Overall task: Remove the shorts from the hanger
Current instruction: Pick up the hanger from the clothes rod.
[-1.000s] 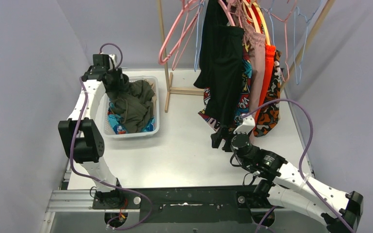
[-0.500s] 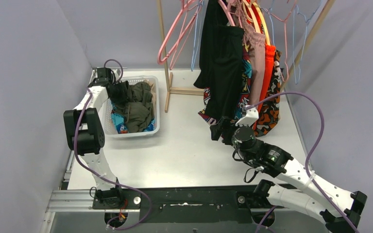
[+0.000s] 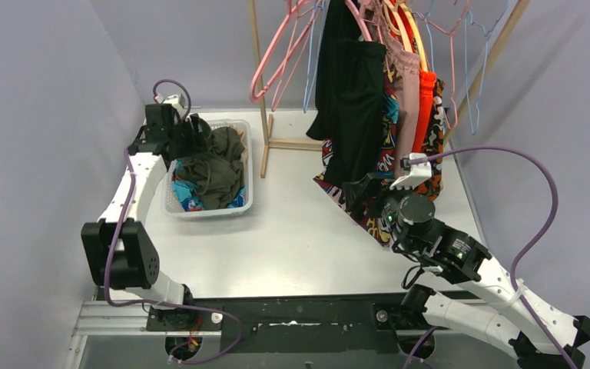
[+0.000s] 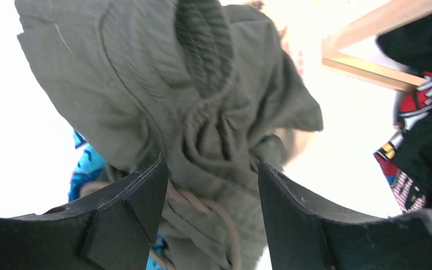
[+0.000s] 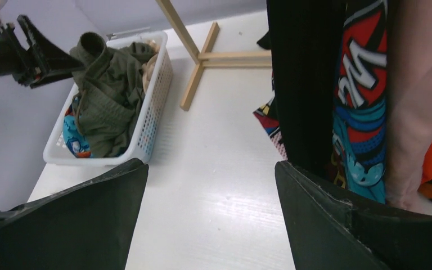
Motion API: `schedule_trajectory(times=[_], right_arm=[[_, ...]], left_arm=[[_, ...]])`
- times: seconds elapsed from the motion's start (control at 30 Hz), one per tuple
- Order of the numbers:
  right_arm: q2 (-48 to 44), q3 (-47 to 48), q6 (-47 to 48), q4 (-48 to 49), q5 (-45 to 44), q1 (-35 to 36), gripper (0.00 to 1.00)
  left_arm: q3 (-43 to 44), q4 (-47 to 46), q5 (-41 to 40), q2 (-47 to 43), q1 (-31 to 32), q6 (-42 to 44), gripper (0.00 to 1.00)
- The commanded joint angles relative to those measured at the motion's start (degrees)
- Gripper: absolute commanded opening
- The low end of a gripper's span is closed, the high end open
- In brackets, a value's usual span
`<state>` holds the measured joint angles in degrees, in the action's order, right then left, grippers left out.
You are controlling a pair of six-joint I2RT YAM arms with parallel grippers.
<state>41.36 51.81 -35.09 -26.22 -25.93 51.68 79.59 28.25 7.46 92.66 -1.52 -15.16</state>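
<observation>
I need to move my right gripper up along the black shorts [image 3: 349,100] to the near end of their waistband [image 3: 366,44], because it hangs on the pink hanger above the gripper.
Several shorts hang on hangers from the rack: black shorts [image 3: 349,100] [image 5: 304,73] in front, then comic-print [image 5: 360,84], dusty pink [image 3: 407,100], orange [image 3: 424,115] and orange-black patterned [image 3: 436,134] ones. Olive green shorts [image 3: 213,173] [image 4: 202,101] lie heaped in the white basket [image 3: 207,215] over a teal shark-print pair [image 3: 187,201]. My left gripper [image 3: 192,132] [image 4: 211,166] hovers over the basket's back left, open, with the olive fabric just beyond its jaws. My right gripper [image 3: 361,192] [image 5: 211,165] stands open at the black shorts' lower hem.
Empty pink hangers [image 3: 280,61] and pale blue ones [image 3: 469,92] hang on the rack. Its wooden post [image 3: 260,77] and foot [image 5: 194,81] stand between basket and hanging clothes. Grey walls close in left, right and behind.
My left gripper dipped into the basket, shut briefly, then opened and rose, leaving the olive shorts there. My right gripper moved up and rightward to the black shorts' hem.
</observation>
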Motion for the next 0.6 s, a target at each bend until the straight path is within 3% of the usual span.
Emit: schedule_trajectory(times=[0.0,0.13,0.3,0.43,0.57], right_arm=[[4.2,8.6,11.7,2.0,-5.5,-0.3,0.86],[8.9,17.8,17.8,-1.2,-15.0,-0.4,0.85],[14.7,28.2,28.5,-1.7,-18.7,-2.3,0.86],[21.3,38.8,27.7,-9.2,-9.6,-11.6,0.86],[24.7,43.5,25.6,-11.0,4.0,-21.9,0.86]], left_arm=[[-6.9,-6.4,-2.5,-9.4,0.8,-3.3,0.60],[-12.4,-8.5,0.4,-16.3,2.7,-4.3,0.61],[-19.5,-12.0,3.3,-23.8,7.9,-5.9,0.62],[-24.0,-14.3,5.0,-29.6,8.6,-7.4,0.62],[-29.3,-17.7,5.8,-35.7,8.7,-6.9,0.64]])
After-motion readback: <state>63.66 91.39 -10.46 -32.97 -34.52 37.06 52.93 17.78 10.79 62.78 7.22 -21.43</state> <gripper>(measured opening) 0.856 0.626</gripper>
